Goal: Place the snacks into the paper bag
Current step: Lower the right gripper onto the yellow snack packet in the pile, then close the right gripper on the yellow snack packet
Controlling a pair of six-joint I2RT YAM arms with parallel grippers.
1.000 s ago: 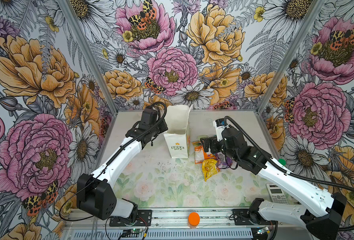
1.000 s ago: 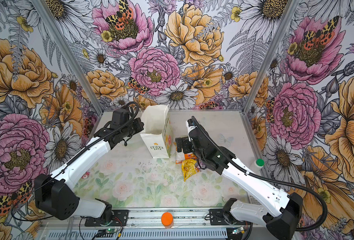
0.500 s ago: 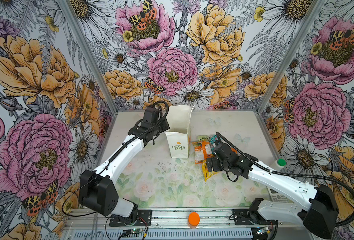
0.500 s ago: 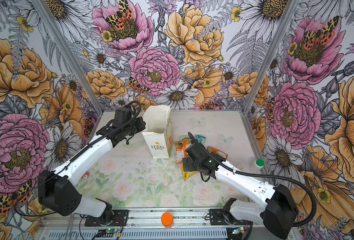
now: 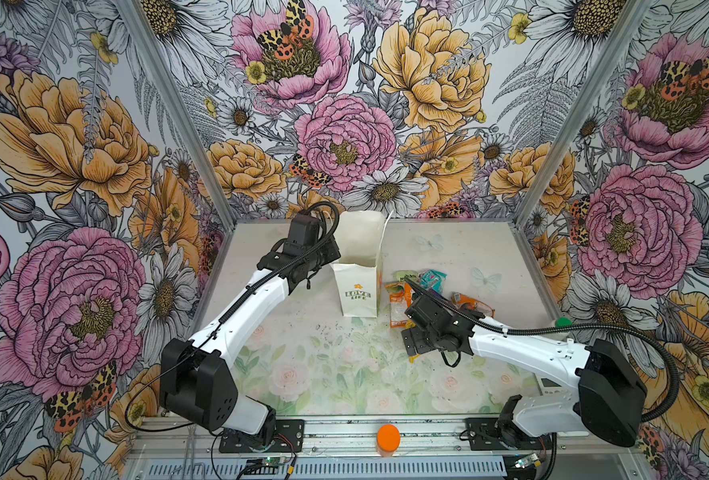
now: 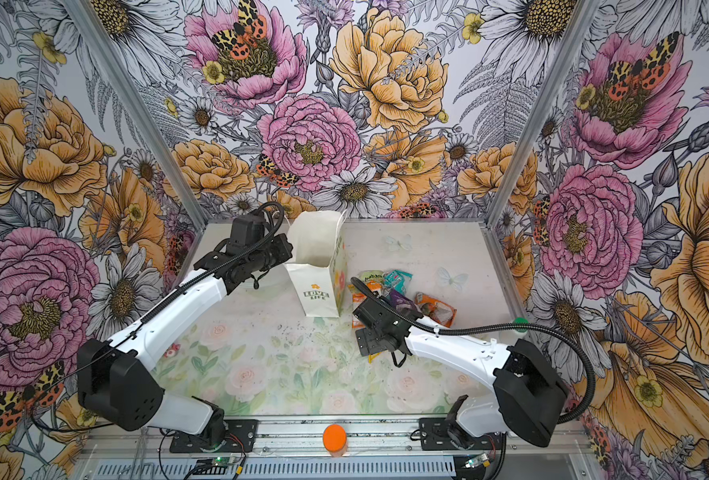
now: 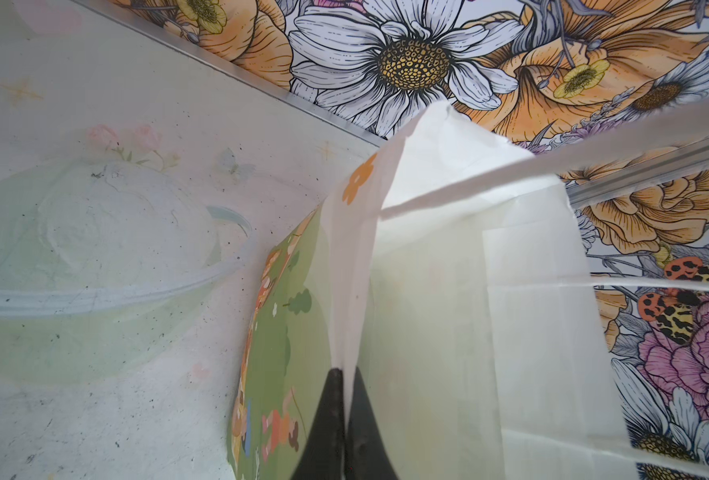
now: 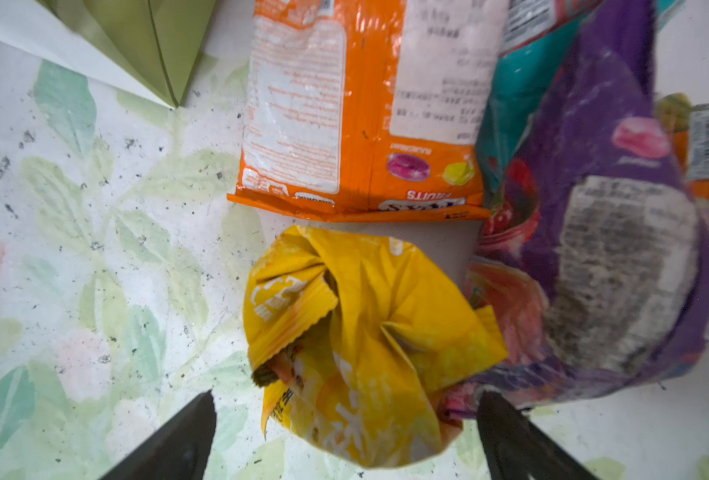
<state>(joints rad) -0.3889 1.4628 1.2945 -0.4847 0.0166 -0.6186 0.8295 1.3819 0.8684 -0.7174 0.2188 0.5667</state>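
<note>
The crumpled yellow packet [image 5: 411,358] [image 8: 366,352] lies just below, between my right gripper's open fingers, so my right gripper lowers and closes on it next.
The white paper bag [image 5: 359,270] [image 6: 319,270] stands upright and open behind the middle of the table, "LOVE LIFE" on its narrow side. My left gripper [image 7: 344,374] [image 5: 331,254] is shut on the bag's left wall [image 7: 427,332] at the rim. The snacks lie in a heap right of the bag: an orange packet [image 8: 344,104] [image 5: 396,303], a purple one [image 8: 594,208] [image 6: 400,299], a teal one [image 5: 432,278] and a crumpled yellow one [image 8: 365,332]. My right gripper [image 8: 346,397] [image 5: 415,343] points down, open, with a finger on each side of the yellow packet.
A pale green print on the tabletop lies left of the bag, under my left arm. An orange disc [image 5: 388,436] lies on the front rail. A white bottle with a green cap [image 5: 562,321] and a small keypad device [image 5: 550,386] sit by the right wall. Flowered walls enclose three sides.
My right arm has come down and toward the front, from above the heap to low over the yellow packet, still open. The left gripper keeps its hold; the bag has shifted slightly.
</note>
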